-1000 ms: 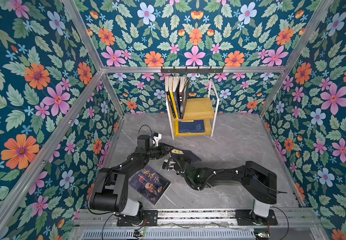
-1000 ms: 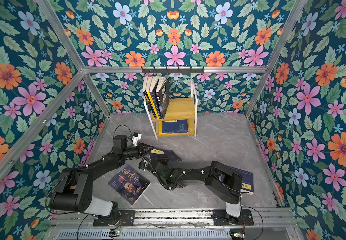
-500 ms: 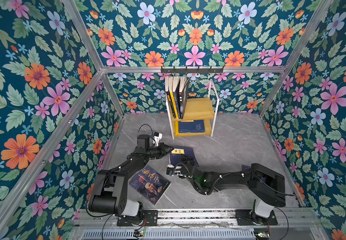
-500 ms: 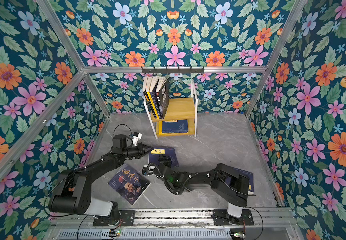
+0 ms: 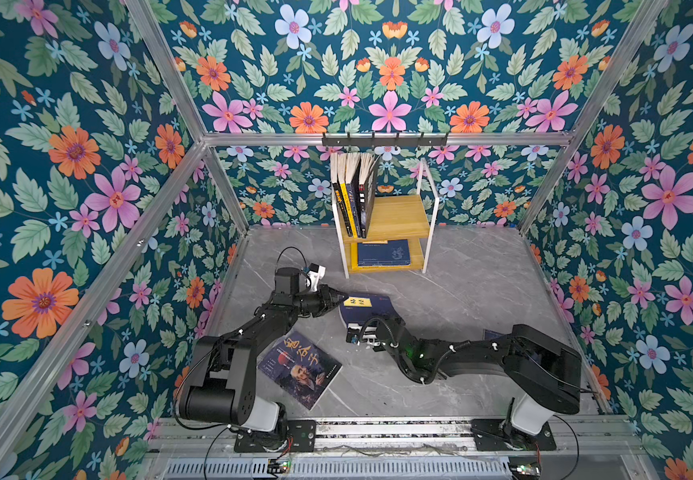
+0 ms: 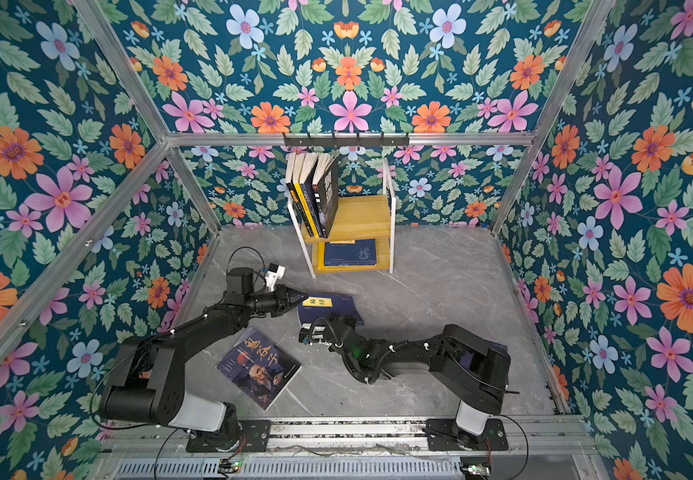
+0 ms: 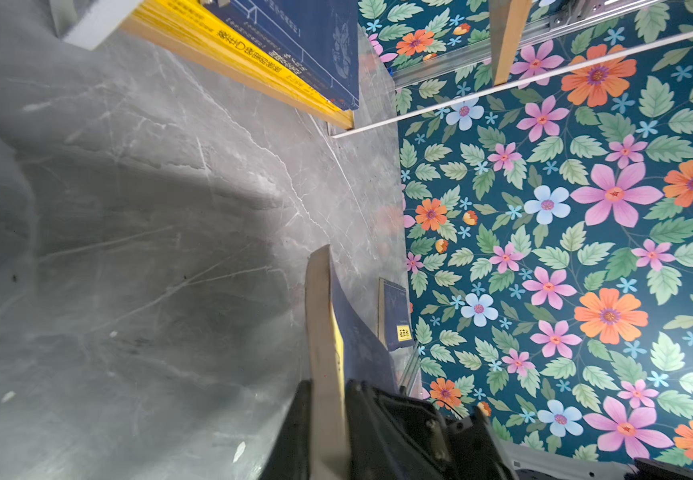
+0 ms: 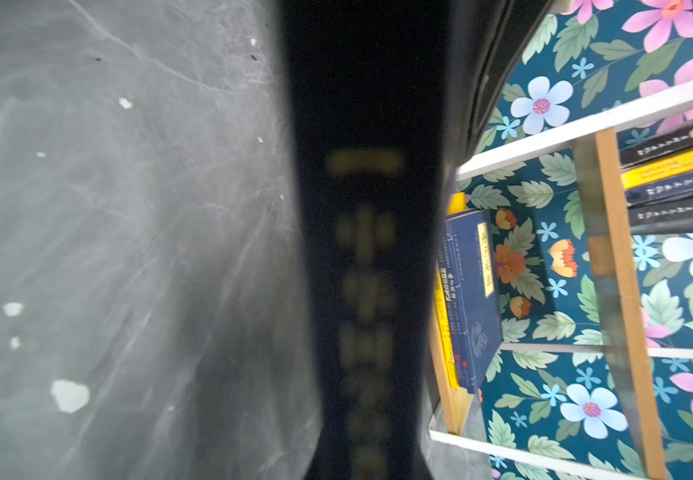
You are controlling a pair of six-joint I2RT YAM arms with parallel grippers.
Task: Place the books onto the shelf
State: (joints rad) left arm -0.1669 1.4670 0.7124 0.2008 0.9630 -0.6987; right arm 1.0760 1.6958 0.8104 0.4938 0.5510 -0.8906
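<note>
My right gripper should carry the navy book outward to the shelf, onto the flat navy book, and let go of it there, because the front of the lower section is open.
A navy book with a yellow label lies low over the grey floor. My left gripper is at its left corner. In the left wrist view the book's cream page edge runs between the jaws of that gripper, which sit against both faces. My right gripper is at the near edge. The book's dark spine fills the middle of the right wrist view and hides the fingers. The shelf stands at the back with upright books on top.
A portrait-cover book lies on the floor beside the left arm. Another navy book lies by the right wall, mostly under the right arm. A flat navy book rests on the lower shelf board. A black hook rail hangs above the shelf.
A second ago the navy book hung tilted between both grippers. It has since come down flatter. The right arm drew back and took the book's near edge. The left arm hardly moved.
</note>
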